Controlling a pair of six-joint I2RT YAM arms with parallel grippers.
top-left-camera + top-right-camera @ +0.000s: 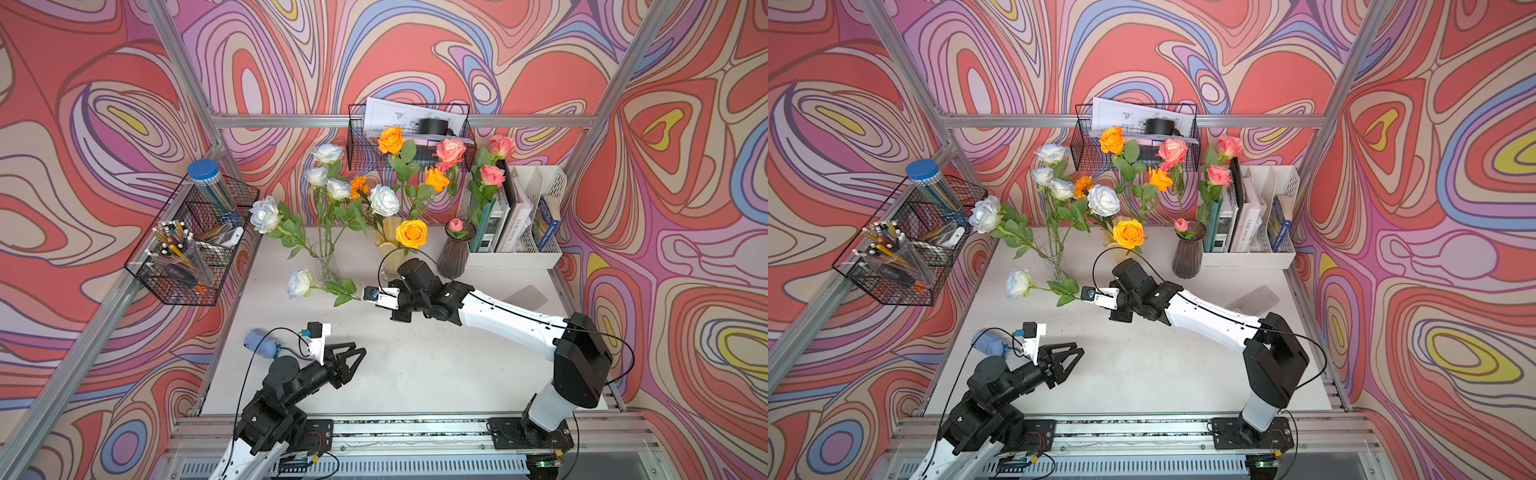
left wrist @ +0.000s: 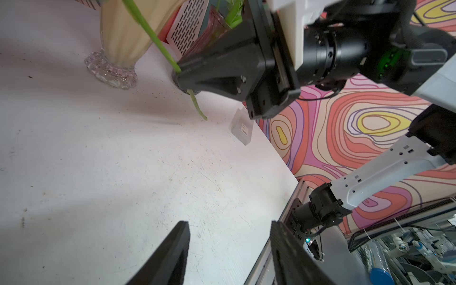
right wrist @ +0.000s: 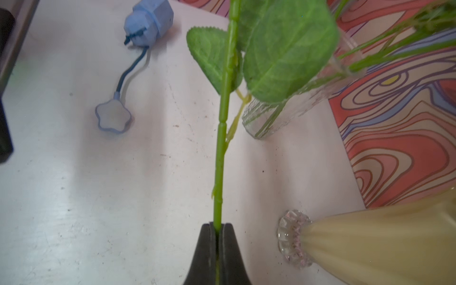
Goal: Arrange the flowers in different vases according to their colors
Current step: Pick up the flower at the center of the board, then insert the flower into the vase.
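Observation:
I need to raise my right gripper and tilt it upward, bring the white rose's stem outward over the clear glass vase's opening [image 1: 322, 255] [image 3: 350, 56] and let go of it, because white roses stand in the clear glass vase.
My right gripper [image 1: 366, 297] [image 3: 217, 225] is shut on the green stem [image 3: 222, 128] of a white rose [image 1: 299, 284] [image 1: 1017, 284], held level above the table in front of the clear glass vase [image 1: 326, 262] [image 3: 271, 118]. Several white roses [image 1: 384, 200] stand in that vase. The yellow vase [image 1: 390, 232] [image 2: 123, 32] holds orange flowers [image 1: 411, 233]. Pink roses [image 1: 451, 150] stand in the dark purple vase [image 1: 455, 253] [image 1: 1187, 257]. My left gripper [image 1: 359, 349] [image 2: 229, 224] hovers open and empty over the front left of the table.
A blue gadget [image 1: 262, 343] [image 3: 148, 24] with a cord lies at the left table edge. A wire basket of pens [image 1: 191, 249] hangs on the left and another wire basket [image 1: 409, 137] at the back. A white file organizer [image 1: 519, 224] stands back right, a small clear box [image 2: 241, 129] near it.

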